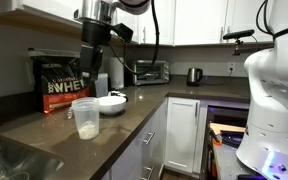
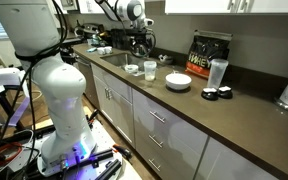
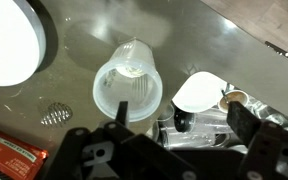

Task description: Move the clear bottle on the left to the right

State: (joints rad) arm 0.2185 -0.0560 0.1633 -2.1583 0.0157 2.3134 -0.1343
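I will lower my open gripper next over the bottle's rim beside the white bowl, with one finger going into the bottle's wide opening, because the bottle stands open below.
The clear bottle is a small milky translucent jar standing upright on the dark counter, in front of the white bowl and the black whey bag. It also shows in an exterior view. In the wrist view I look down into its wide mouth. My gripper is open and empty, well above the counter. The bottle lies under its left finger rather than between the fingers. In both exterior views the gripper hangs above the bottle.
A taller translucent cylinder stands next to the black bag. The white bowl and a small white cup flank the bottle. A sink lies at the counter's end. A toaster oven and kettle stand farther back.
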